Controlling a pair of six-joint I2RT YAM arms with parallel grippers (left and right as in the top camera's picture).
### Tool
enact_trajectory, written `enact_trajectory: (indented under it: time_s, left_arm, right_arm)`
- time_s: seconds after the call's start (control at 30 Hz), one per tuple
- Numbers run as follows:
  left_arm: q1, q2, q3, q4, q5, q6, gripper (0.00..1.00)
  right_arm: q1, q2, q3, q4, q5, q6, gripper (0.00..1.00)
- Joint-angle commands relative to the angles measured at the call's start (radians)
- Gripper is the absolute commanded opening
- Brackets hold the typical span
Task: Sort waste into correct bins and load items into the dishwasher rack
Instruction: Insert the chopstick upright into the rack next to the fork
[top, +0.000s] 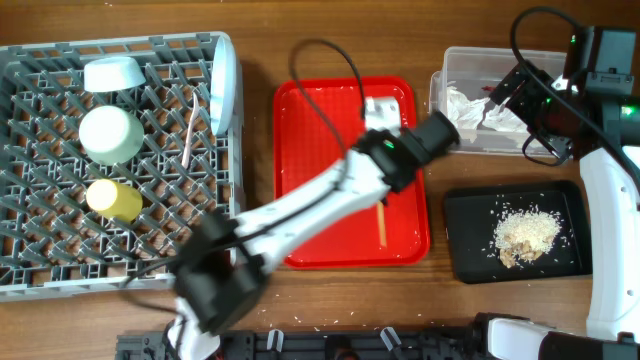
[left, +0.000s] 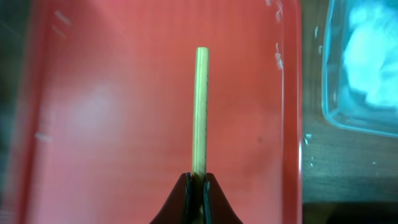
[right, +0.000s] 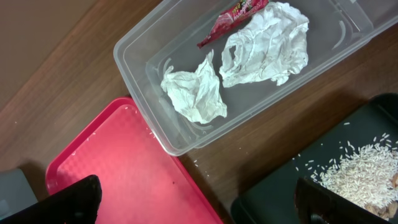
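I will move the chopstick with my left gripper next, to the left in the overhead view, and let it go in the open part (top: 204, 142) of the rack beside the light blue plate.
My left gripper (left: 199, 182) is shut on the end of a thin wooden chopstick (left: 200, 106) over the red tray (left: 112, 112). From overhead the chopstick (top: 381, 222) shows just below the left gripper (top: 383, 195). My right gripper (right: 196, 205) is open and empty, above the right part of the clear tub (right: 140, 65). The tub holds two crumpled napkins (right: 264, 43) and a red wrapper (right: 233, 15). Rice (top: 527, 235) lies in the black tray (top: 470, 250).
The grey rack (top: 60, 250) at the left holds a small blue dish (top: 113, 72), green bowl (top: 110, 133), yellow cup (top: 113, 199), upright light blue plate (top: 224, 85) and a curved, pale pink utensil (top: 188, 135). Loose rice grains lie on the wood (right: 249, 155).
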Motion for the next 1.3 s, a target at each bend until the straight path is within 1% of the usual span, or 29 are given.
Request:
enact_trajectory:
  time_s: [0.0,0.07,0.1,0.17,0.23,0.27,0.37,0.4,0.5,0.67,0.73,0.8,0.87,1.0,1.03,1.07,1.1,1.13,1.17,1.27]
  left_arm:
    - [0.114,-0.174,0.0,-0.084,-0.011,0.292,0.04]
    - [0.2,-0.261,0.0,-0.136,-0.011,0.371,0.04]
    - [0.261,-0.312,0.0,-0.15,-0.011,0.431,0.04]
    - [0.351,-0.37,0.0,-0.15,-0.01,0.531,0.04]
    - [0.473,-0.419,0.0,-0.15,-0.011,0.732,0.04]
    - [0.523,-0.428,0.0,-0.15,-0.011,0.759,0.04]
    - [0.675,-0.426,-0.001,-0.15,0.029,0.778,0.04]
    - [0.723,-0.423,-0.001,-0.149,0.081,0.787,0.04]
    - [0.87,-0.386,-0.001,-0.145,0.324,0.925,0.04]
    - [1.03,-0.261,-0.001,-0.119,0.579,1.069,0.04]
    - [1.066,-0.188,-0.001,-0.103,0.667,1.091,0.04]
    - [1.082,-0.115,-0.001,-0.081,0.701,1.09,0.04]
    - [1.085,-0.043,-0.001,-0.058,0.701,1.087,0.04]
    - [1.085,0.027,-0.001,-0.008,0.701,1.087,0.05]
    - [1.085,0.031,-0.001,0.003,0.702,1.075,0.15]
    - [1.085,0.031,-0.001,0.014,0.701,1.058,0.42]
    - [1.085,0.031,-0.001,0.024,0.701,1.051,0.51]
    - [1.085,0.031,-0.001,0.033,0.701,1.031,0.68]
    - [1.085,0.031,-0.001,0.039,0.701,1.007,1.0]
    - [1.085,0.008,0.0,0.038,0.701,0.931,1.0]
  right_arm:
    - [-0.001,0.005,0.013,0.004,0.016,0.007,1.0]
    - [-0.001,0.005,0.013,0.004,0.016,0.006,1.0]
    - [-0.001,0.005,0.013,0.003,0.016,0.006,1.0]
    - [-0.001,0.005,0.013,0.004,0.016,0.007,1.0]
    - [-0.001,0.005,0.013,0.003,0.016,0.006,1.0]
    - [-0.001,0.005,0.013,0.003,0.016,0.006,1.0]
    - [-0.001,0.005,0.013,0.004,0.016,0.007,1.0]
    - [-0.001,0.005,0.013,0.004,0.016,0.006,1.0]
    - [-0.001,0.005,0.013,0.004,0.016,0.006,1.0]
    - [-0.001,0.005,0.014,0.003,0.016,0.007,1.0]
    - [-0.001,0.005,0.013,0.004,0.016,0.006,1.0]
    - [-0.001,0.005,0.013,0.004,0.016,0.007,1.0]
    - [-0.001,0.005,0.013,0.004,0.016,0.006,1.0]
    - [-0.001,0.005,0.013,0.003,0.016,0.006,1.0]
    - [-0.001,0.005,0.013,0.003,0.016,0.006,1.0]
    - [-0.001,0.005,0.013,0.004,0.016,0.006,1.0]
    - [-0.001,0.005,0.013,0.004,0.016,0.006,1.0]
    - [-0.001,0.005,0.013,0.004,0.016,0.007,1.0]
    - [-0.001,0.005,0.013,0.004,0.016,0.006,1.0]
    - [-0.001,0.005,0.013,0.004,0.016,0.006,1.0]
